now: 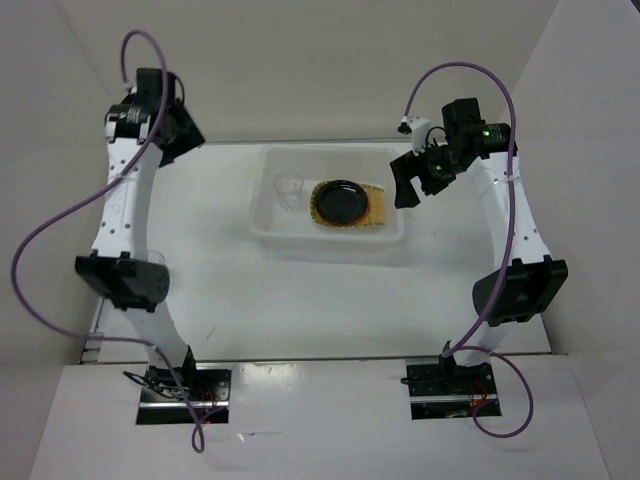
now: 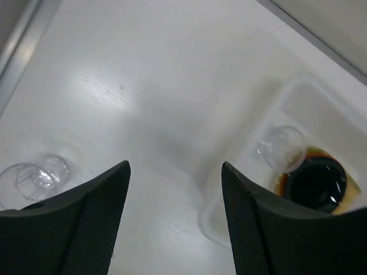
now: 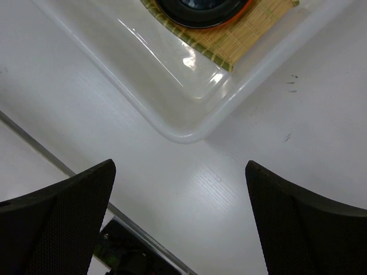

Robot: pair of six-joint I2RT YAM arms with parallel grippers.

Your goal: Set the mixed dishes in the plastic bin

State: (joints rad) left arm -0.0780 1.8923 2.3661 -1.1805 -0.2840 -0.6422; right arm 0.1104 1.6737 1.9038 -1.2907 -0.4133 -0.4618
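Observation:
My left gripper comes down and back onto the rim's bin-facing side [image 1: 164,260] next, as the clear cup outside the bin stands below and back from it.
The plastic bin [image 1: 266,222] stands at the table's middle back. In it lie the bamboo mat [image 1: 377,205], the orange plate, of which only a thin rim [image 3: 243,7] shows, and the black plate [image 1: 341,201] stacked on top. One clear cup [image 1: 289,187] stands upright in the bin's left half. The other clear cup [image 2: 35,176] sits on the table left of the bin. My left gripper [image 1: 183,135] is open and empty, high over the back left. My right gripper [image 1: 406,184] is open and empty, above the bin's right end.
White walls close in the table at the back and both sides. A metal strip [image 2: 17,51] runs along the table's left edge. The right wrist view shows the bin's corner [image 3: 183,134] and a table edge with dark hardware [image 3: 120,249] below it.

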